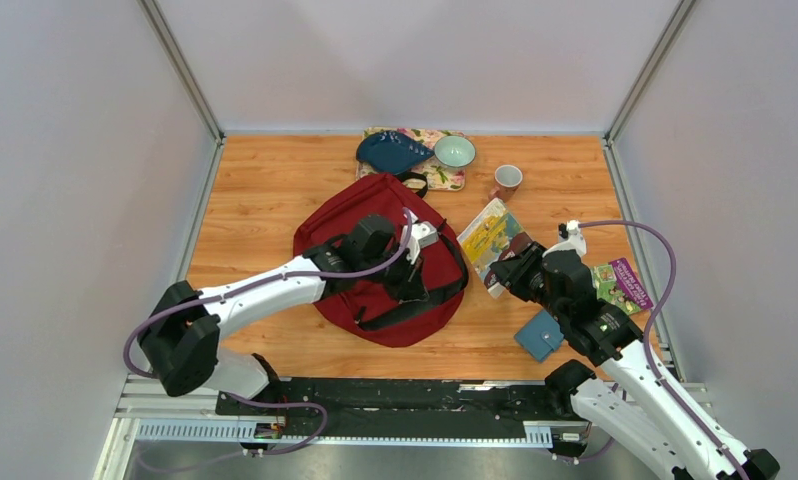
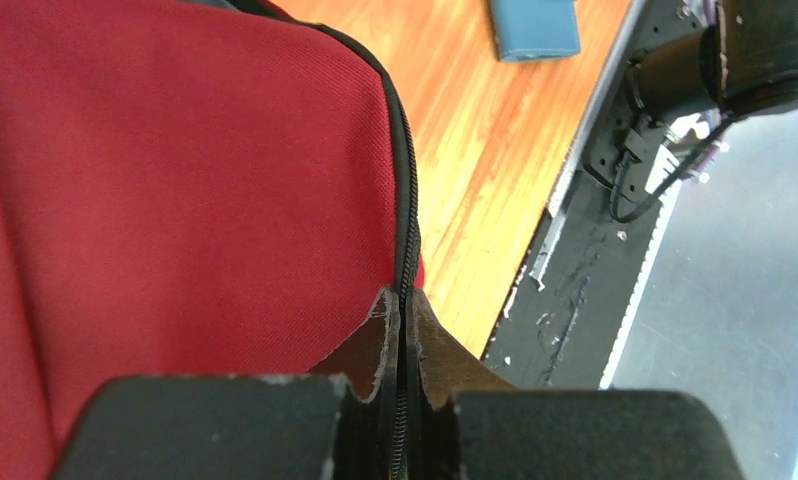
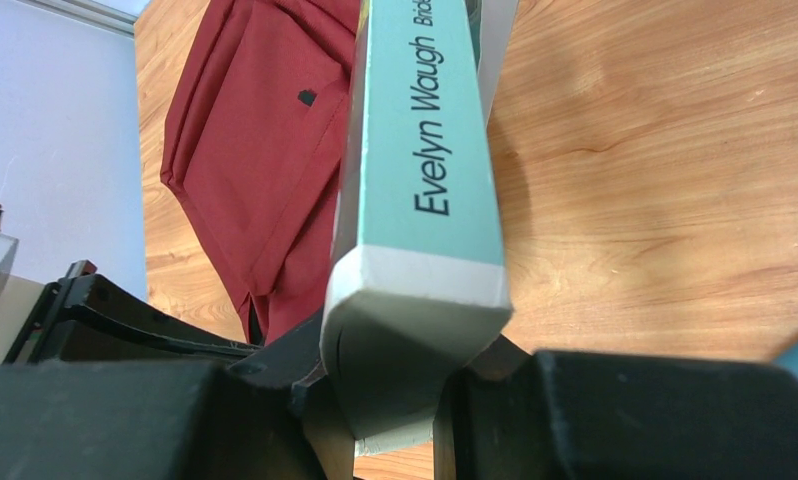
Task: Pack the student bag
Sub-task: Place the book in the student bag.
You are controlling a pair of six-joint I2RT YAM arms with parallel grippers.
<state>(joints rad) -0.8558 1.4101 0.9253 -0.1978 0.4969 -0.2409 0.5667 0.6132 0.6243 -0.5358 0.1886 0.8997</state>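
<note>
My right gripper goes left in the top view into the bag's opening (image 1: 432,296) next and lets go of the book (image 1: 488,238), while the bag's zipper edge stays held.
The dark red student bag (image 1: 360,225) lies flat in the middle of the table. My left gripper (image 1: 413,278) reaches over it and is shut on the black zipper edge (image 2: 407,200) along the rim of the bag (image 2: 175,180); the zipper runs between the closed jaws (image 2: 403,302). My right gripper (image 1: 510,272) is just right of the bag and is shut on a thick paperback book (image 1: 488,238). In the right wrist view the book's teal spine (image 3: 420,150) reads "Evelyn Waugh" and sticks out from my gripper (image 3: 425,375) above the wood, with the bag (image 3: 255,150) to its left.
A blue wallet (image 1: 540,335) and a green and purple booklet (image 1: 623,285) lie near the right arm. A brown cup (image 1: 507,180), a pale green bowl (image 1: 455,152) and a blue pouch (image 1: 393,152) on a floral mat (image 1: 445,180) sit at the back.
</note>
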